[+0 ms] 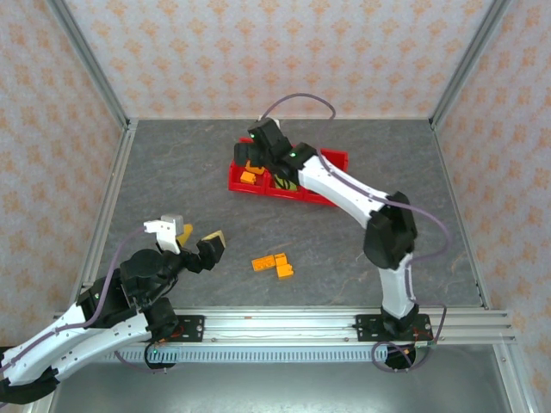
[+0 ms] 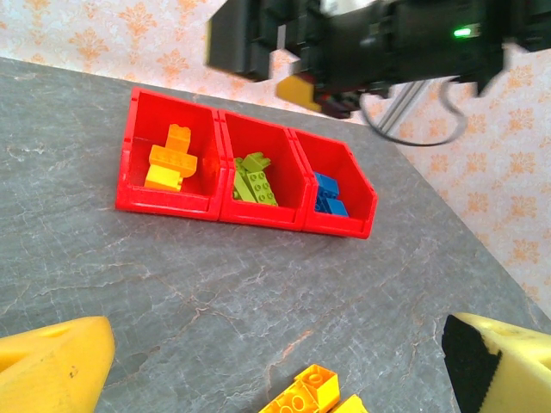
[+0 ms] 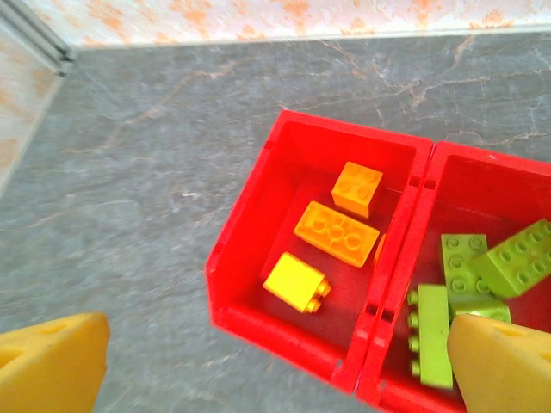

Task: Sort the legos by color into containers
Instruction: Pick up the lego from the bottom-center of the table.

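Observation:
My right gripper will move back from the tray next and down onto the loose orange-yellow lego nearest my base, because that lego is on the tabletop outside the bin for its color.
The red three-bin tray (image 1: 320,157) stands at the back middle of the table. Its left bin (image 3: 250,225) holds orange-yellow bricks (image 3: 337,233), among them a yellow one (image 3: 297,282) lying on its side. Lime green bricks (image 2: 254,181) fill the middle bin and blue bricks (image 2: 327,196) the right bin. My right gripper (image 1: 256,157) hovers open over the left bin, nothing between its yellow fingers (image 3: 52,366). A few orange bricks (image 1: 273,264) lie loose on the table's near middle. My left gripper (image 1: 198,238) hangs open to their left, above the table, and it is empty.
The grey stone-patterned table (image 1: 172,172) is walled by patterned panels with metal posts at the corners. The right arm (image 1: 344,191) stretches diagonally across the tray's right side. A metal rail (image 1: 284,325) runs along the near edge.

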You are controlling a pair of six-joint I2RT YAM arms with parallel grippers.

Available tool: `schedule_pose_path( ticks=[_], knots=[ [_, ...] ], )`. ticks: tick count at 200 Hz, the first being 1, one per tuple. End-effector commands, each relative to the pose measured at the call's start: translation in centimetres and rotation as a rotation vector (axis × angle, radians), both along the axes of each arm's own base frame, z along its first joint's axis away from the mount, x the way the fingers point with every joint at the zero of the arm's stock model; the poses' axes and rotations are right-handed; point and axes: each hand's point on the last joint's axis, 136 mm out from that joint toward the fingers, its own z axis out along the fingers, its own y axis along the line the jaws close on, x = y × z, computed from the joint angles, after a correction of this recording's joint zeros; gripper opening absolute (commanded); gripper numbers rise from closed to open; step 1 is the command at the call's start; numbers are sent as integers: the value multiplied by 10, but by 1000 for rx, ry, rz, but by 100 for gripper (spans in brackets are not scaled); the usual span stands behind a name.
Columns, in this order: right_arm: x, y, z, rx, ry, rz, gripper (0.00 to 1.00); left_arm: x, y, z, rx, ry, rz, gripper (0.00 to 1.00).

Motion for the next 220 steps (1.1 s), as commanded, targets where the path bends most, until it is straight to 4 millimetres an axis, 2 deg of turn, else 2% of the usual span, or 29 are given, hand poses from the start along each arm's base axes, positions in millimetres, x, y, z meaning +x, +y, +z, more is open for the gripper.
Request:
schedule_pose_path(
  ticks=[1, 43, 62, 109, 144, 176, 220],
  knots=[
    [-37, -6, 10, 52, 23, 22, 100, 2, 1, -2, 12, -5, 15, 99],
    [-106, -28, -9, 52, 81, 45, 98, 2, 0, -3, 17, -1, 9, 99],
    [-135, -38, -25, 43, 118, 55, 97, 2, -2, -3, 19, 1, 4, 99],
    [-197, -68, -74, -22, 234, 21, 94, 3, -1, -3, 19, 0, 6, 99],
    [-242, -77, -113, -35, 338, 17, 90, 3, 0, -3, 19, -1, 9, 99],
    [-269, -74, -144, -90, 419, 55, 90, 3, -1, -3, 20, 0, 7, 99],
    [-275, -68, -170, -185, 448, 83, 87, 2, 0, -3, 19, -2, 8, 99]
  ],
)
